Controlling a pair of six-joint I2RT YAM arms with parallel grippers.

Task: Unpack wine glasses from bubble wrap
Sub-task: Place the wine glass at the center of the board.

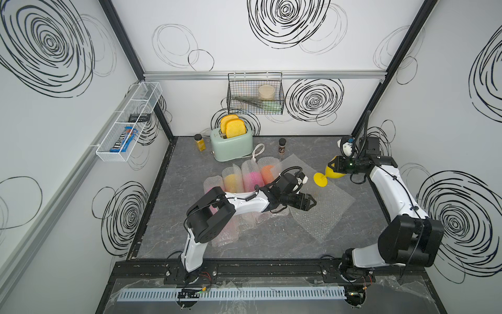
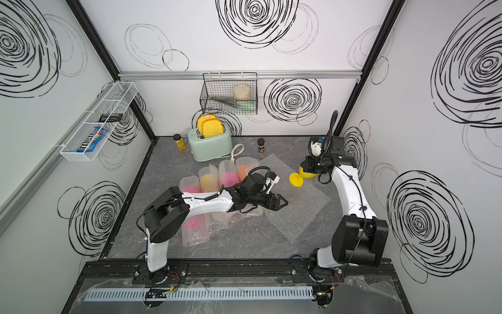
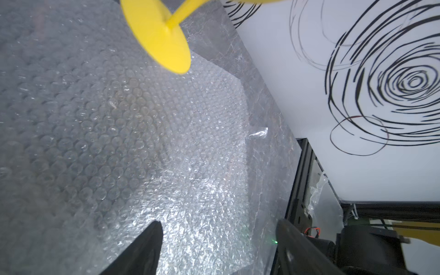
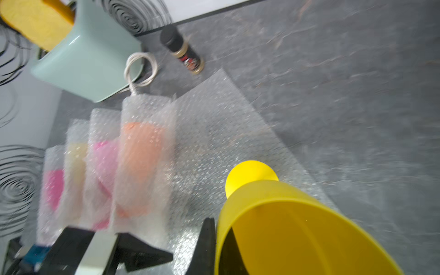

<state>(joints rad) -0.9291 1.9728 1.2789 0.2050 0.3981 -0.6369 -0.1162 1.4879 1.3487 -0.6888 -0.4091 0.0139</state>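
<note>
The right gripper swings outward next, since the tilted glass hangs over bubble wrap. It then turns the glass's foot down onto bare tabletop past the sheet [image 4: 338, 118] and lets go.
A bare yellow wine glass [image 1: 332, 174] [image 2: 308, 174] hangs tilted over a flat sheet of bubble wrap [image 1: 323, 214] [image 2: 298, 214], its round foot [image 3: 157, 35] pointing toward the table's middle. My right gripper [image 1: 332, 164] [image 4: 215, 229] is shut on the glass's rim [image 4: 273, 192], one finger outside and one inside the bowl. My left gripper [image 1: 312, 202] [image 3: 219, 225] hovers open just over the flat sheet [image 3: 119, 107], holding nothing. Several wrapped glasses lie side by side in bubble wrap tubes: orange [image 1: 267, 171] [image 4: 140, 154], pink [image 1: 251, 176] [image 4: 102, 162], yellow [image 1: 231, 180].
A mint toaster [image 1: 231, 144] with toast and a coiled white cord [image 1: 258, 152] stands at the back. Spice jars [image 1: 200, 142] [image 1: 282, 146] flank it. A black wire basket [image 1: 255, 93] hangs on the back wall, a white wire shelf [image 1: 127, 122] on the left wall.
</note>
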